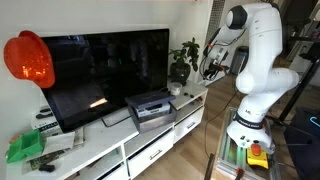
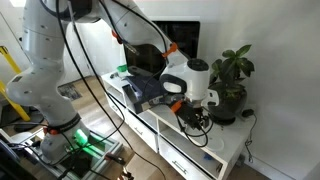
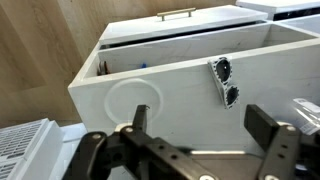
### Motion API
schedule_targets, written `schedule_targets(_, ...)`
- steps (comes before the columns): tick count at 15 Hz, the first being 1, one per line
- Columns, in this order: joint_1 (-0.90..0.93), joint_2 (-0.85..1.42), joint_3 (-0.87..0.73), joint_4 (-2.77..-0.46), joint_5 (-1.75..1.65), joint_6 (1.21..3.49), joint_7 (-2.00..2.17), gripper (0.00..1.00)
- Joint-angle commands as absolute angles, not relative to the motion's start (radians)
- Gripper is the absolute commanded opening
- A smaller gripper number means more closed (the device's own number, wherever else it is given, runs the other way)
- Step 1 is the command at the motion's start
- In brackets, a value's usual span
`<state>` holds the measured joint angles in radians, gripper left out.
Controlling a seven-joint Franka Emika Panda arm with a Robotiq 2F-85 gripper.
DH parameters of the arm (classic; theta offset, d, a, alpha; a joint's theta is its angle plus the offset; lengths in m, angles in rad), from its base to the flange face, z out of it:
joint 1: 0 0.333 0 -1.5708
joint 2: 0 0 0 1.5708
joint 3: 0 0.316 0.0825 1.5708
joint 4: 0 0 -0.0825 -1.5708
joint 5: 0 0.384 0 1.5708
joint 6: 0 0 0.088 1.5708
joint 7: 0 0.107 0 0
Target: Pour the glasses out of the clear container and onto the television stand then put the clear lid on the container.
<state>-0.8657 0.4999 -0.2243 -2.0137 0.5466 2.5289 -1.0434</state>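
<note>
The clear round outline's rim lies below my gripper on the left in the wrist view, so my gripper should go down to that side onto it next, with its fingers open and empty.
In the wrist view, dark-lensed glasses lie on the white television stand, just beyond my gripper. A faint clear round outline rests on the top to their left; whether it is the lid or the container I cannot tell. A whitish object shows at the right edge, too cut off to name. The fingers stand wide apart with nothing between them. In both exterior views the gripper hovers low over the stand's end next to the plant.
A potted plant stands at the stand's end by the gripper. A black television and a grey-black box device sit further along. Cables trail near the gripper. An open drawer shows behind the stand's edge.
</note>
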Motion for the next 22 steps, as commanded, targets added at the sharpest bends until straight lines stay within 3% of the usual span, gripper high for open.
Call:
schedule_targets(1, -0.899, 0.495, -0.19, -2.013, 0.519, 2.534, -1.024, 1.0)
schedule_targets(5, -0.898, 0.495, -0.19, -2.013, 0.519, 2.531, -1.023, 1.0)
schedule_targets(11, -0.828, 0.797, -0.28, -1.741, 0.459, 2.566, -0.59, 1.0)
schedule_targets(19, -0.947, 1.04, -0.183, -1.425, 0.264, 2.493, -0.335, 1.0)
schedule_targets(21, -0.966, 1.085, -0.172, -1.361, 0.243, 2.467, -0.322, 0.87)
schedule_targets(22, -0.974, 1.104, -0.167, -1.333, 0.236, 2.45, -0.316, 0.71)
